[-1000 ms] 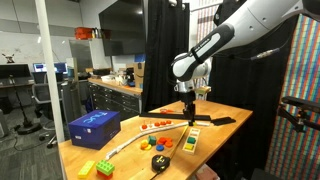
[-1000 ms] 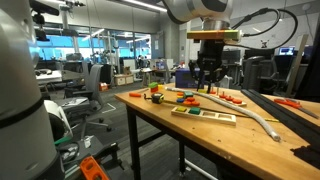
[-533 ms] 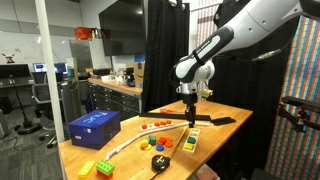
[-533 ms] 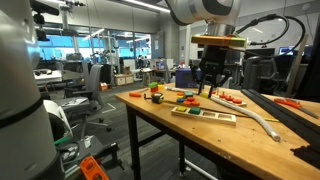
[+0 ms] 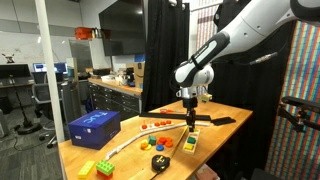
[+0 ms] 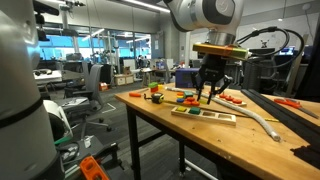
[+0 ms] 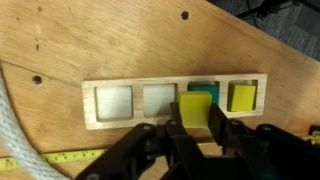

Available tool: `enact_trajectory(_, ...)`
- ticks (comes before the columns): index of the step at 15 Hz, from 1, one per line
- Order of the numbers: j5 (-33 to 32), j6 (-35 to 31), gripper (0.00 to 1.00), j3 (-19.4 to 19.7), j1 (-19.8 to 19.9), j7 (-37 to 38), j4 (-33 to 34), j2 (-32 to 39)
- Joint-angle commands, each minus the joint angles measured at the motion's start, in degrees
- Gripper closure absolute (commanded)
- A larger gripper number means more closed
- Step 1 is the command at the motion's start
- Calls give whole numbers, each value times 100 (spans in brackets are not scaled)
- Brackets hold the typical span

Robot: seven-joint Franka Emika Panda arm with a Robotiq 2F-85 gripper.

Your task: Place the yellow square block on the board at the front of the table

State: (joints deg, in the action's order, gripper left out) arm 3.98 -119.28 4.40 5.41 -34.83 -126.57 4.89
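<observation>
The board's hollow beside the teal one is empty. My gripper will next carry the yellow square block left in the wrist view, down into it.
In the wrist view my gripper is shut on a yellow square block and holds it above the wooden board. The board has a row of square recesses: two bare on the left, one teal partly hidden behind the held block, and one on the right filled with another yellow block. In both exterior views the gripper hangs just over the board near the table's front edge.
A white hose curves across the table beside the board. A yellow tape measure lies near it. A blue box, small coloured toys and a green-yellow block sit further along the table.
The gripper with the yellow block has moved straight down a little, toward the board.
</observation>
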Motion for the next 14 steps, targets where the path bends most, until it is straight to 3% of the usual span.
enact_trajectory(1, 240, -246, 81, -19, 93, -358, -21, 86)
enact_trajectory(14, 222, -433, 81, -45, 231, -653, 73, 416)
